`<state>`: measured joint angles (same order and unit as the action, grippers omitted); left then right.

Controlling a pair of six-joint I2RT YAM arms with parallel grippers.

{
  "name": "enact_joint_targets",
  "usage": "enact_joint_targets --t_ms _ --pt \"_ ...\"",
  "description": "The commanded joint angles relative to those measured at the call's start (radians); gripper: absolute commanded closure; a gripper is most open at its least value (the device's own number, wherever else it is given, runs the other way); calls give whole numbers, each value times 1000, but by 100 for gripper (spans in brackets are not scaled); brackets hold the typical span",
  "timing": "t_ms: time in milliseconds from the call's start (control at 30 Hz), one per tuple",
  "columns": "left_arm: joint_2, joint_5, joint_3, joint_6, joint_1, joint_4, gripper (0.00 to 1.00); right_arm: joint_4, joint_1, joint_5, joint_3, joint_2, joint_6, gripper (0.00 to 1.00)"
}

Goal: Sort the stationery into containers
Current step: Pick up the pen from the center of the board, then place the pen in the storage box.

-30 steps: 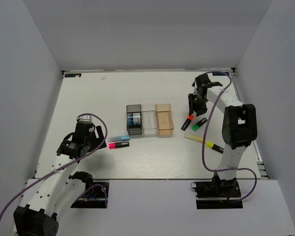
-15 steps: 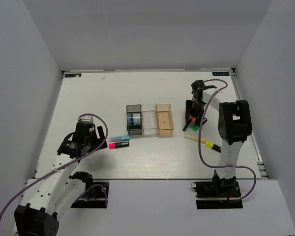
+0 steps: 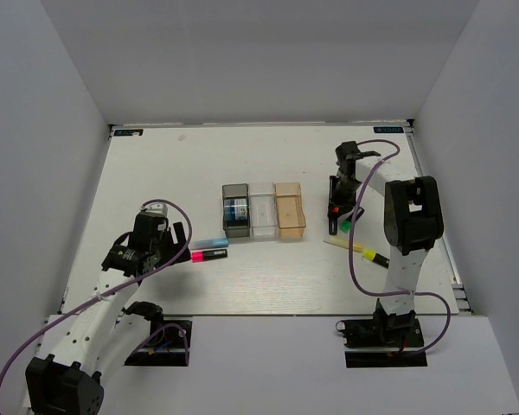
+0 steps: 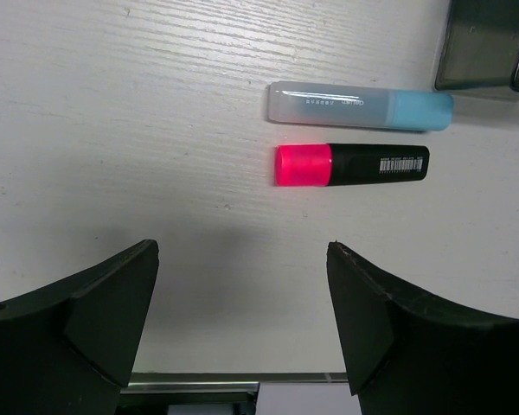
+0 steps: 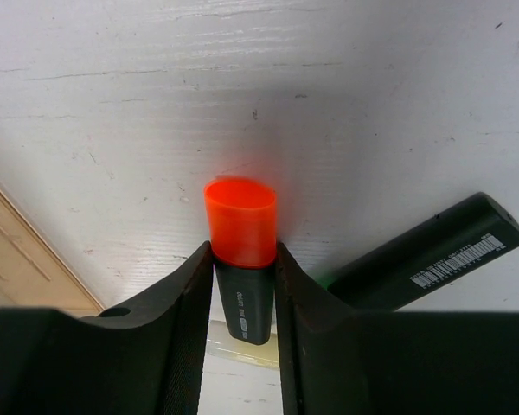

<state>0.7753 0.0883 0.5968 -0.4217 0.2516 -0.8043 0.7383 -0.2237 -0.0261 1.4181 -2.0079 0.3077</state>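
I will next lift the orange-capped highlighter in my right gripper, then carry it over the open orange-tan bin [image 3: 290, 210], which is empty and nearest.
My right gripper [image 5: 242, 252] is shut on the orange-capped black highlighter [image 5: 240, 223], its fingers pressed on both sides of the body, low over the table right of the containers [image 3: 335, 210]. A green-ended highlighter [image 5: 432, 251] lies just beside it. My left gripper [image 4: 240, 259] stands open over bare table, short of the pink-capped highlighter [image 4: 350, 164] and the light-blue stick [image 4: 359, 105]. The three containers stand in a row: dark grey [image 3: 235, 210], clear [image 3: 262, 213], orange-tan [image 3: 289, 209].
A yellow-ended highlighter [image 3: 376, 258] and a pale-yellow stick [image 3: 340, 244] lie near the right arm. Something blue and white sits in the dark grey bin. A corner of the orange-tan bin [image 5: 17, 259] is close to my right fingers.
My right gripper has come down from behind onto the orange highlighter and closed on it. The left arm has barely moved.
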Motion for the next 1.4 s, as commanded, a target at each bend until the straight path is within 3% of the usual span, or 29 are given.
enact_joint_targets --t_ms 0,400,700,1100,1300,1367 --pt "-2 -22 -6 11 -3 19 11 -4 -6 2 -42 -6 -13 100" --pt "-1 -71 -11 20 -3 36 13 -39 -17 -69 -36 242 -153 100" --pt "10 -81 -15 23 -3 42 13 -1 -42 -195 64 267 -177 100" --pt "18 -130 -25 34 -5 74 13 38 -160 -304 343 51 -122 100" --pt "91 -144 -11 43 -5 102 17 16 -212 -259 317 6 -122 99" --pt "107 -151 1 40 1 111 17 18 -206 -258 315 -11 -125 91"
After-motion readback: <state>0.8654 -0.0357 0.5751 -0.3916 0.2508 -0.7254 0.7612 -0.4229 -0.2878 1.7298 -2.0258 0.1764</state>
